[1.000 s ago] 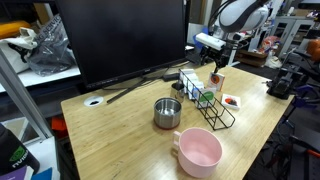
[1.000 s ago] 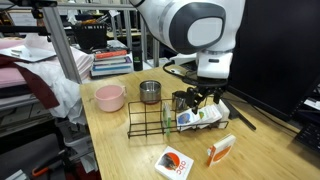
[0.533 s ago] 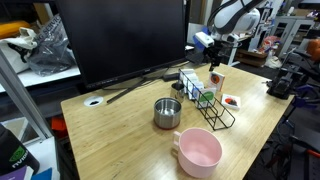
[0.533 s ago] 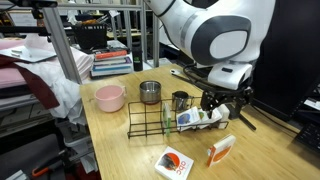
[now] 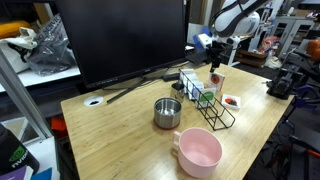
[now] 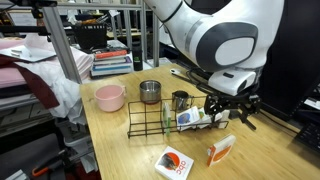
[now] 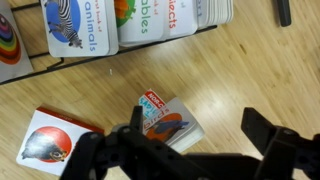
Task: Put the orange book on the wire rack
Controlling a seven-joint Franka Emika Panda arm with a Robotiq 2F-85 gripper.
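Observation:
Next, my gripper turns and moves down astride the top edge of the orange book, since it stands at an angle to my gripper's open fingers.
The orange book (image 7: pixel 166 120) stands on the wooden table beside the wire rack (image 6: pixel 150 123). It also shows in both exterior views (image 6: pixel 220 150) (image 5: pixel 217 84). The black wire rack (image 5: pixel 212 104) holds several small books at one end (image 7: pixel 90 25). My gripper (image 7: pixel 200 135) hovers above the orange book, open and empty, with the book next to one finger. The gripper shows in both exterior views (image 6: pixel 230 106) (image 5: pixel 215 64) past the rack's loaded end, near the orange book.
A small flat red-and-white thing (image 7: pixel 47 147) (image 6: pixel 174 163) lies on the table near the orange book. A metal cup (image 6: pixel 150 92) and a pink bowl (image 6: pixel 109 97) stand beyond the rack. A large black monitor (image 5: pixel 125 40) stands at the table's back.
My arm has moved sideways past the rack's loaded end, toward the spot above the orange book. The objects on the table have not moved.

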